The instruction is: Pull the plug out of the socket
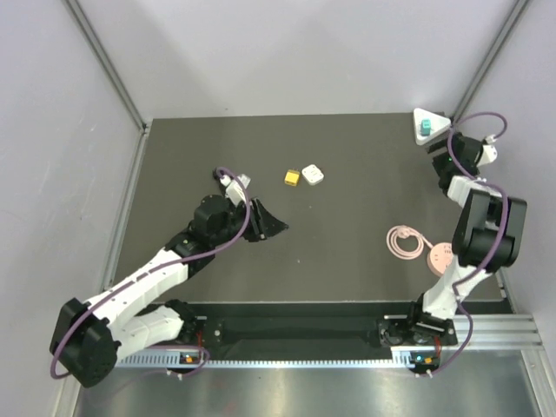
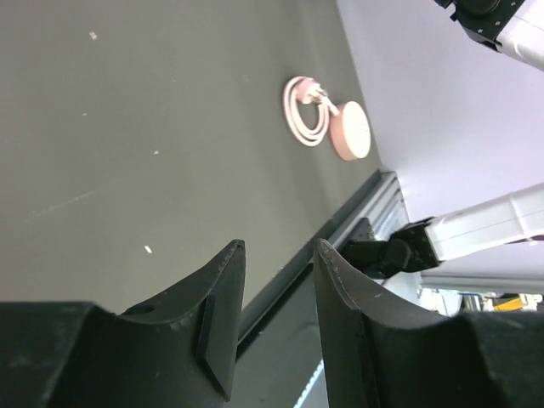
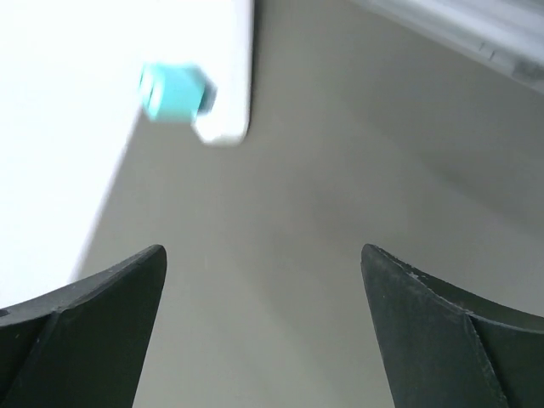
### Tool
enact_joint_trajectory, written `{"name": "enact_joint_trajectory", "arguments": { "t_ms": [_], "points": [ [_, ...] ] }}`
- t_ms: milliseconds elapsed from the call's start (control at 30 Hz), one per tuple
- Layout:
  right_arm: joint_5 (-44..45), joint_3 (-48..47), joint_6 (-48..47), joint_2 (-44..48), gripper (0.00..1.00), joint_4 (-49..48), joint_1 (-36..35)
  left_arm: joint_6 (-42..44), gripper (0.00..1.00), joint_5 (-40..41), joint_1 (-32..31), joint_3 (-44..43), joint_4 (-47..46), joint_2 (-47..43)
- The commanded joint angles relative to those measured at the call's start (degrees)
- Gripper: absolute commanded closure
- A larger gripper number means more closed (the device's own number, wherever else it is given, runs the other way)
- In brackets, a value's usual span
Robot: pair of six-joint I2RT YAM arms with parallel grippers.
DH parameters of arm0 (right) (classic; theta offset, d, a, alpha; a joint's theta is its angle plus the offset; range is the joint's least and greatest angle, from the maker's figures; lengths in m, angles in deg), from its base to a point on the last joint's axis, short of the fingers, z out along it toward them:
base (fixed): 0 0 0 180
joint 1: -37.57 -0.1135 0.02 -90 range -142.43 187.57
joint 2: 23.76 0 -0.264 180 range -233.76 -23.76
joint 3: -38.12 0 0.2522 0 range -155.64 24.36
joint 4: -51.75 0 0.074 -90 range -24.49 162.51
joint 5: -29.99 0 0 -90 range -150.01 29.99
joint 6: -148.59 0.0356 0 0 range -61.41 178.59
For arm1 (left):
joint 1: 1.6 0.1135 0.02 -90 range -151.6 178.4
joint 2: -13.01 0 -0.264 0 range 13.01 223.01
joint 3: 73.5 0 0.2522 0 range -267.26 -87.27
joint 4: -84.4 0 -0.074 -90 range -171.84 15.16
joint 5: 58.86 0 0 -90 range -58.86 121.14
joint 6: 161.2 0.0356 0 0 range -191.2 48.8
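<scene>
My right gripper reaches outward onto the socket's corner by its side (image 1: 444,124) next and closes there, clear of the teal plug, since the socket lies outward.
The teal plug (image 1: 425,129) sits in the white triangular socket (image 1: 434,116) at the table's far right corner. In the right wrist view the plug (image 3: 174,91) shows blurred at the upper left, against the socket's rounded corner (image 3: 228,119). My right gripper (image 1: 441,150) is open wide and empty, just short of the socket; in its own view (image 3: 262,252) the plug lies ahead and left of the gap between the fingers. My left gripper (image 1: 265,222) is over the table's middle, far from the socket. In its own view (image 2: 278,246) it is open with a narrow gap and empty.
A small yellow cube (image 1: 292,177) and a small white cube (image 1: 312,175) lie at the table's middle back. A round pink disc (image 1: 440,258) with a coiled pink cable (image 1: 404,241) lies at the right front. The disc also shows in the left wrist view (image 2: 350,132). Walls stand close behind the socket.
</scene>
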Motion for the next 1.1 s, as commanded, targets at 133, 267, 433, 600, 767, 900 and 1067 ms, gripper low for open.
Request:
{"name": "enact_joint_trajectory", "arguments": {
  "t_ms": [133, 267, 433, 600, 767, 900, 1067],
  "points": [
    [-12.05, -12.32, 13.31, -18.39, 0.00, -25.07, 7.75, 1.98, 0.57, 0.13, -0.02, -2.68, -5.51, 6.12],
    [-13.57, -21.05, 9.44, -25.79, 0.00, -20.85, 7.67, -0.05, 0.57, -1.81, -0.02, -3.82, -10.18, 9.83],
    [-14.27, -31.23, 9.35, -33.52, 0.01, -18.04, 7.58, -1.72, 0.58, -2.17, -0.11, -4.79, -13.87, 12.90],
    [-12.69, -43.19, 11.02, -42.11, 0.11, -10.24, 6.97, -1.72, 0.58, -2.43, -0.02, -5.41, -14.05, 14.48],
    [-13.22, -54.45, 13.66, -48.11, 0.24, -5.03, 6.00, -1.54, 0.58, -1.99, -0.11, -6.28, -13.26, 15.36],
    [-11.19, -56.65, 13.13, -49.52, 0.25, -3.53, 4.77, -1.80, 0.58, -2.34, -0.02, -6.72, -13.26, 16.42],
    [-10.23, -58.85, 14.19, -51.72, 0.46, -2.39, 4.42, -2.24, 0.58, -2.43, -0.11, -6.99, -12.56, 16.86]
  ]
}}
